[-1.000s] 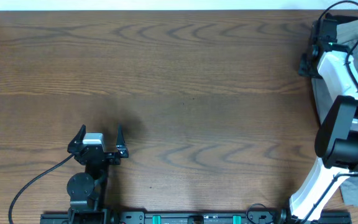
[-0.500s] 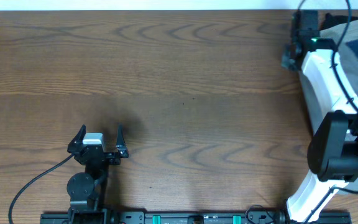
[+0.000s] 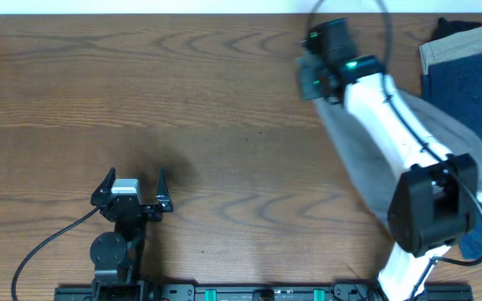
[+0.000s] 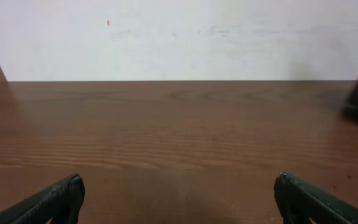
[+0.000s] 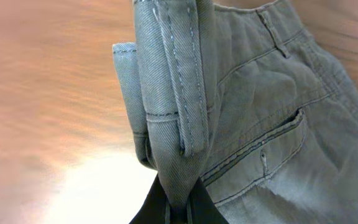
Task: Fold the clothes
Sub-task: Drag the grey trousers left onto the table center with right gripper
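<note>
The shorts still trail under the arm, so my right gripper should go left in the overhead view and down, laying the waistband on bare table.
My right gripper is shut on the waistband of the grey shorts and holds them over the table's back middle. The grey shorts trail from the gripper toward the right under the arm. In the right wrist view a back pocket and belt loops show on the cloth. A navy-blue garment and a tan garment lie stacked at the far right. My left gripper is open and empty near the front left; its fingertips show in the left wrist view.
The brown wooden table fills the view. A white wall stands behind its far edge. The left arm's black cable runs along the front left.
My right gripper has moved left from the pile at the far right, dragging the grey shorts out onto the table. The left arm has not moved.
</note>
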